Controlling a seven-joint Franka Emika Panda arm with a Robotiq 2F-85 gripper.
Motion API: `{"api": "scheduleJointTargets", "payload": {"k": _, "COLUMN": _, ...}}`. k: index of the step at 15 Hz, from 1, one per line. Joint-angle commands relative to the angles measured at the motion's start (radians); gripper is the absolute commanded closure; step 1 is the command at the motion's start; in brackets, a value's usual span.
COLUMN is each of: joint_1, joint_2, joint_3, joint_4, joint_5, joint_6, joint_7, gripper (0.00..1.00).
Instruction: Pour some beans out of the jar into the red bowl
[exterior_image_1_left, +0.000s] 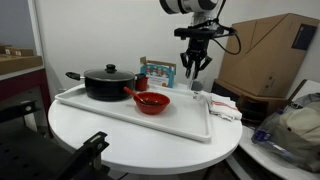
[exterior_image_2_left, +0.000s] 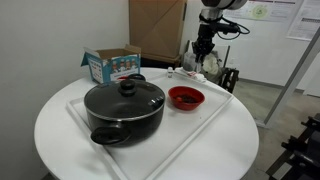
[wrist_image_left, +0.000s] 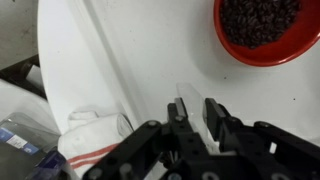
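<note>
The jar (wrist_image_left: 191, 95) comes down in my gripper onto the bare part of the tray beside the red bowl next and gets released there, because the bowl already holds dark beans.
The red bowl (exterior_image_1_left: 152, 105) sits on the white tray (exterior_image_1_left: 120, 112) and shows in both exterior views (exterior_image_2_left: 186, 106). In the wrist view the red bowl (wrist_image_left: 265, 60) is at the top right and holds dark beans (wrist_image_left: 260, 20). My gripper (exterior_image_1_left: 193, 70) hangs above the tray's far end, beside the bowl and apart from it (exterior_image_2_left: 200, 55). In the wrist view its fingers (wrist_image_left: 197, 104) are close together on a small, pale, see-through thing that I take for the jar (wrist_image_left: 191, 95). Dark beans show in the jar.
A black lidded pot (exterior_image_1_left: 108, 82) stands on the tray next to the bowl (exterior_image_2_left: 125, 108). A teal-edged box (exterior_image_1_left: 157, 72) stands behind the tray. A white cloth with red stripes (wrist_image_left: 95, 135) lies off the tray's end. A cardboard box (exterior_image_1_left: 265, 55) stands behind.
</note>
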Motion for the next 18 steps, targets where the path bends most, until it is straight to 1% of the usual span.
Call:
{"api": "scheduleJointTargets", "payload": {"k": 1, "joint_1": -0.014, "joint_2": 0.054, "joint_3": 0.025, "joint_4": 0.029, "joint_5": 0.048, "joint_6": 0.004, "joint_7": -0.052, "gripper": 0.89}}
{"api": "scheduleJointTargets", "payload": {"k": 5, "joint_1": -0.007, "joint_2": 0.074, "joint_3": 0.031, "joint_4": 0.038, "joint_5": 0.046, "joint_6": -0.02, "joint_7": -0.058, "gripper": 0.89}}
{"api": "scheduleJointTargets", "payload": {"k": 13, "joint_1": -0.012, "joint_2": 0.117, "joint_3": -0.004, "joint_4": 0.024, "joint_5": 0.034, "joint_6": -0.111, "joint_7": -0.033, "gripper": 0.89}}
{"api": "scheduleJointTargets", "payload": {"k": 17, "joint_1": -0.011, "joint_2": 0.135, "joint_3": -0.017, "joint_4": 0.021, "joint_5": 0.03, "joint_6": -0.137, "joint_7": -0.025, "gripper": 0.89}}
{"api": "scheduleJointTargets", "payload": {"k": 18, "joint_1": -0.004, "joint_2": 0.135, "joint_3": -0.026, "joint_4": 0.021, "joint_5": 0.024, "joint_6": -0.138, "joint_7": -0.01, "gripper": 0.5}}
